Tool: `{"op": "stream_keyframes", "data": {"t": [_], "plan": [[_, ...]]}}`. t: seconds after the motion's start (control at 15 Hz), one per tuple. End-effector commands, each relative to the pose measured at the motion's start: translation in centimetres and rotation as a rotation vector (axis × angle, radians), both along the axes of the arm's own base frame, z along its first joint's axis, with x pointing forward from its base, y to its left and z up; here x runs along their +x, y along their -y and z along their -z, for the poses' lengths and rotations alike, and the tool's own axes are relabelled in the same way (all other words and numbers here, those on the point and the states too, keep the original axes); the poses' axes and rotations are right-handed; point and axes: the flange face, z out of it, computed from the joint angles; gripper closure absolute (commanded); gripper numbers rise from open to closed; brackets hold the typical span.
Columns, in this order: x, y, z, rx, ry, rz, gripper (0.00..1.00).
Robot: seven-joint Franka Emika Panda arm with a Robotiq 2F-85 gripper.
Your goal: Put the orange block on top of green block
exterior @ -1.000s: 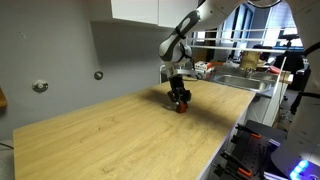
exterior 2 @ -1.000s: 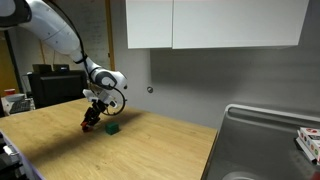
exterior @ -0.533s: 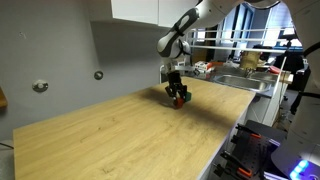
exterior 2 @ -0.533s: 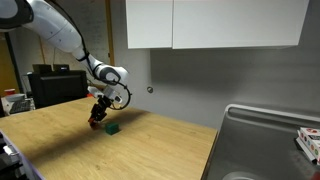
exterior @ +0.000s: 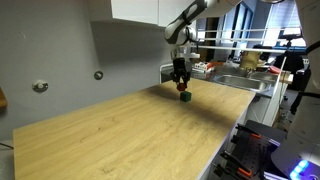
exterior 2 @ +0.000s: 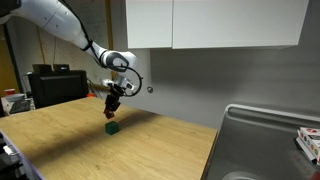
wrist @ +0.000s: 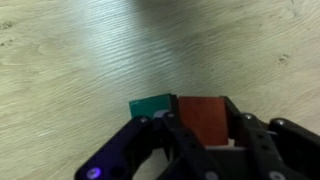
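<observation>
The gripper moves toward the left in the wrist view next, then down to release atop the green block, since the green block sits below on that side.
My gripper (wrist: 203, 122) is shut on the orange block (wrist: 204, 118), which sits between the two black fingers in the wrist view. The green block (wrist: 152, 106) lies on the wooden table just left of the held block and partly behind the left finger. In both exterior views the gripper (exterior: 181, 84) (exterior 2: 113, 103) hangs above the table with the orange block plainly visible at its tips. The green block (exterior: 185, 97) (exterior 2: 113, 127) rests on the table a short way below the gripper.
The wooden table (exterior: 130, 130) stretches wide toward the front. A metal sink (exterior 2: 265, 145) lies beside the table's end. A grey wall (exterior 2: 190, 80) with white cabinets runs along the table's back edge. Cluttered benches stand beyond the sink (exterior: 240, 75).
The gripper has risen from the table surface with the orange block and moved over toward the green block, now hanging above it.
</observation>
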Motion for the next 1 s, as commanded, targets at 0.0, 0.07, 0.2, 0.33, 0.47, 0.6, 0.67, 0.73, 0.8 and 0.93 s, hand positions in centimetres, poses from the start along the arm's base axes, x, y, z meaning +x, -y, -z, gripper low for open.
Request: {"op": "stream_keyframes", "data": {"t": [0.0, 0.07, 0.2, 0.33, 0.47, 0.6, 0.67, 0.73, 0.8, 0.93], "plan": [[0.2, 2.2, -0.8, -0.026, -0.005, 0.041, 0.82], [0.2, 2.6, -0.7, -0.027, -0.007, 0.049, 0.82], [0.1, 3.3, -0.6, -0.021, -0.012, 0.061, 0.82], [-0.1, 3.8, -0.3, -0.012, -0.022, 0.069, 0.82], [-0.4, 3.8, 0.2, -0.002, -0.039, 0.069, 0.82], [-0.6, 3.8, 0.7, 0.008, -0.061, 0.069, 0.82], [-0.7, 3.7, 0.9, 0.010, -0.070, 0.068, 0.82], [-0.7, 3.6, 1.1, 0.014, -0.079, 0.067, 0.82], [-0.8, 3.6, 1.2, 0.016, -0.086, 0.065, 0.82], [-0.9, 3.5, 1.6, 0.020, -0.101, 0.064, 0.82]]}}
